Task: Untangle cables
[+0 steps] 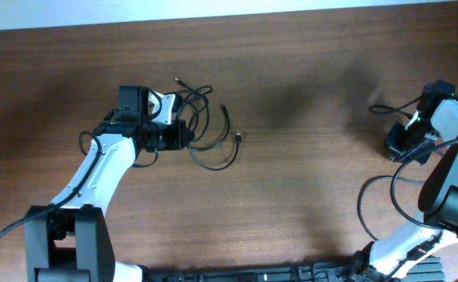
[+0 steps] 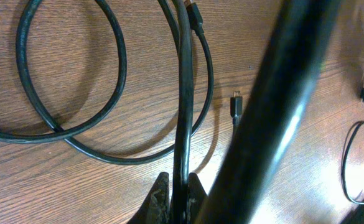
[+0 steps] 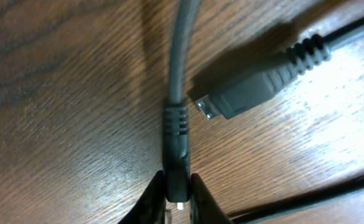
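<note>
The left gripper lifts next and carries the piece of cable to the right in the overhead view, bringing the whole tangle along with it, and releases it above the tabletop.
A tangle of thin black cables (image 1: 210, 125) lies left of centre on the wooden table, with plug ends (image 1: 239, 139) pointing to the back. My left gripper (image 1: 189, 136) is at the tangle's left side. In the left wrist view it (image 2: 178, 198) is shut on one cable strand (image 2: 183, 93) that runs away over the loops (image 2: 116, 68), and a small plug (image 2: 236, 104) lies beside them. My right gripper (image 1: 395, 145) is at the far right. In the right wrist view it (image 3: 177, 190) is shut on a cable's plug connector (image 3: 176, 146), and a second plug (image 3: 244, 96) lies next to it.
A thin cord (image 1: 387, 107) trails left from the right arm. A thick blurred black shape (image 2: 281, 112) crosses the left wrist view close to the camera. The table's far edge (image 1: 229, 19) runs along the top, and the arm bases stand at the front edge.
</note>
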`<state>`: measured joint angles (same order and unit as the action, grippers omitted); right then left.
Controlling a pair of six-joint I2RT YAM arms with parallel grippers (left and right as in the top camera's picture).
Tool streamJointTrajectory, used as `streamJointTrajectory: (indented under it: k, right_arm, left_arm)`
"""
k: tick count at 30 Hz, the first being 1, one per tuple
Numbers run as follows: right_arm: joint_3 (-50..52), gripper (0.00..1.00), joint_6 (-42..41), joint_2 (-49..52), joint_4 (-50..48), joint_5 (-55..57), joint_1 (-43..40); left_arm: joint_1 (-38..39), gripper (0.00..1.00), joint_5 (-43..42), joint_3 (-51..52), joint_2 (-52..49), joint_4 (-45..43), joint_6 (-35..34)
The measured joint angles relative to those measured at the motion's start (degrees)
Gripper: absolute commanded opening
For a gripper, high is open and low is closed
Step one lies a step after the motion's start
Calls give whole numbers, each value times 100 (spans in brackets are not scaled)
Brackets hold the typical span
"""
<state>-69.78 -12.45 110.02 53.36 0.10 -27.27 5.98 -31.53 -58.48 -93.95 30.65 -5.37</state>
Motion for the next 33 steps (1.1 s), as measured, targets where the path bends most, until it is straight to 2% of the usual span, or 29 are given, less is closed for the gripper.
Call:
streamJointTrajectory:
  k: [3,5,7,8,13,16,18,19,20,21,22,24,26,28,29,30,31,33]
  right_arm:
    - [0,4,15,-2,-22,4,0]
    - [0,4,15,-9,-372,-33,0]
    - [-50,4,11,-9,-728,-345,0]
    - [-339,4,17,4,-564,-507,0]
    - [-4002,4,-48,96,640,-688,-39]
    - [-5563,4,-57,48,931,-686,-157]
    - [-5831,4,-63,-4,1303,-472,-195]
    - [-5761,23,-63,0,1565,-284,-195]
    - [-5600,54,-74,4,1788,-76,-195]
    - [-5403,64,-83,4,1871,37,-195]
    - [-5300,69,-79,7,1930,72,-195]
    - [-5147,72,-61,9,2159,146,-195]
    - [-5123,83,-66,9,2568,133,-195]
    - [-5106,83,-55,9,3010,-254,-195]
    - [-5106,83,-44,9,3180,-463,-195]
    - [-5101,83,-39,9,3355,-728,-188]
    - [-5099,83,57,9,3530,-997,-122]
    - [-5099,84,319,9,3757,-1154,232]
  left_arm:
    - [2,0,0,0,0,0,0]
    - [2,0,0,0,0,0,0]
    - [0,0,0,2,0,22,0]
    - [0,0,0,2,0,44,0]
    - [2,0,-2,13,0,190,0]
    - [2,0,0,15,0,195,0]
    - [0,0,0,15,0,201,0]
    - [0,0,0,15,0,201,0]
    - [2,0,0,15,0,199,0]
    - [0,0,0,15,0,205,0]
    - [0,0,0,15,0,201,0]
    - [0,0,0,15,0,210,0]
    - [0,0,0,15,0,210,0]
    - [0,0,-157,20,0,103,2]
    - [-4,0,-557,39,0,-203,39]
    - [-4,14,-1300,70,-2,-597,210]
    - [85,34,-2485,61,0,-1051,546]
    - [352,40,-2883,59,4,-1056,833]
